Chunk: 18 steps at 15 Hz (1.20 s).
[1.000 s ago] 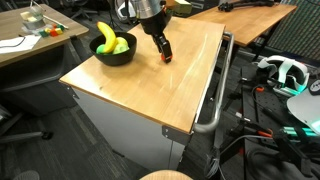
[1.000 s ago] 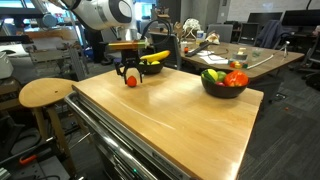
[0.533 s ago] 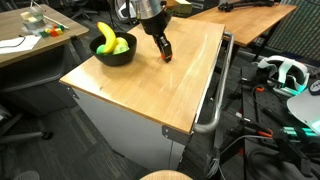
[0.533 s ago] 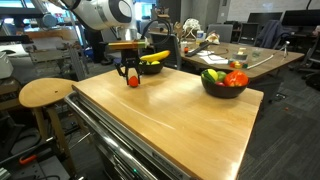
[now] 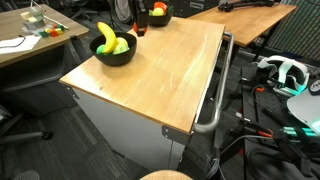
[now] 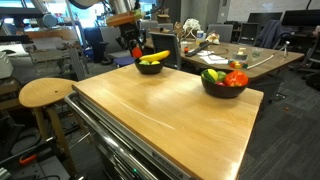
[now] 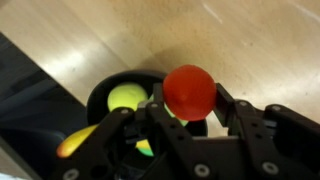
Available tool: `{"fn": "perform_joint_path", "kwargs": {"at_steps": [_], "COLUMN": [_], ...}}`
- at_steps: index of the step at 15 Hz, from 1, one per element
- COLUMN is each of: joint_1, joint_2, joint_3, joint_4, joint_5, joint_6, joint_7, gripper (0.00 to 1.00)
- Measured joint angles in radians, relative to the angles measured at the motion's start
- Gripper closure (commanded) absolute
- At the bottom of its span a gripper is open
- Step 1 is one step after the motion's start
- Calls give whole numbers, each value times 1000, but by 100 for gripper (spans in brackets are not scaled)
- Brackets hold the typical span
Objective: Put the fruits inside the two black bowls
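The robot's gripper will move across over the banana bowl next and go down to release the fruit, since the bowl is below the gripper, to its left in the wrist view.
My gripper is shut on a red round fruit and holds it in the air. Below it in the wrist view lies a black bowl with a yellow-green ball and part of the banana. In both exterior views the gripper hangs above and just beside that banana bowl. The other black bowl holds green, red and orange fruits.
The wooden tabletop has a metal rail along one side. A round wooden stool stands beside it. Desks with clutter stand behind, and cables and headsets lie on a black cart beside the table.
The gripper closed on the red fruit on the table, then rose with it and moved over towards the banana bowl. The spot where the fruit lay is now bare.
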Motion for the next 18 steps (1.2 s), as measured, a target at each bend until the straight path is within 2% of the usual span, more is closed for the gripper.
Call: {"fn": "perform_joint_path", "kwargs": {"at_steps": [2,5,9,10,11,12,16,18], "joint_1": [6,14,42,49,54,58,62,59], "joint_2": [-10,40,154,178,197,210,228,205], "joint_3": [0,-14,-59,-66,-71,-74,-67,-47], "joint_4": [11,43,107,120,128,135,141,129], "joint_5": [-30,-171,-311,-327,-337,-340,-331,-290], "joint_6": [88,212,246,246,246,246,246,246], "joint_7": [39,158,286,301,310,313,305,259], "gripper": [76,76,76,65,26,26,0,0]}}
